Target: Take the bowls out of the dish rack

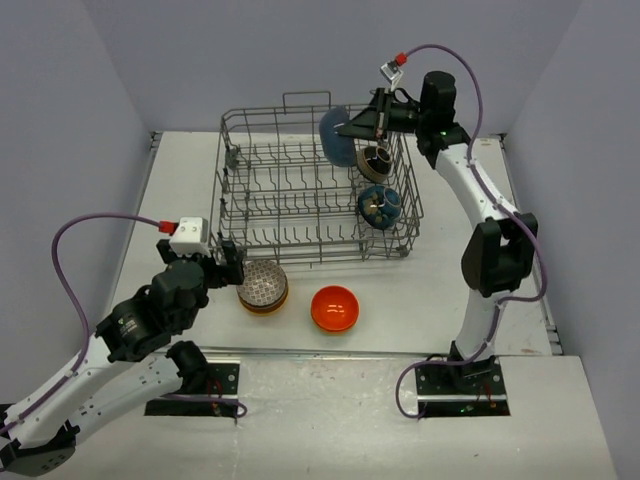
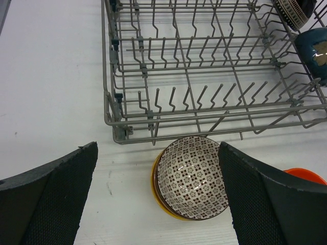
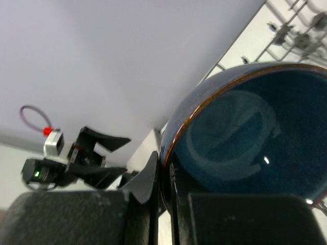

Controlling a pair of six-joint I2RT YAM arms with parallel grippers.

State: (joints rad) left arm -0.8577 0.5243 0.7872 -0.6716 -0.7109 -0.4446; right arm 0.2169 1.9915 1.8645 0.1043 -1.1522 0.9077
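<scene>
The right gripper draws back and down next to release the blue bowl on the clear tabletop beside the orange bowl.
The grey wire dish rack stands at the table's middle back. My right gripper is shut on the rim of a blue bowl and holds it above the rack's right end; the bowl fills the right wrist view. A black-and-cream bowl and a dark teal patterned bowl stand in the rack's right side. My left gripper is open and empty, just left of a patterned bowl nested in a yellow bowl on the table. An orange bowl sits to the right.
The rack's front edge lies just beyond the stacked bowls. Grey walls close the table at back and sides. The rack's left part holds only bare tines.
</scene>
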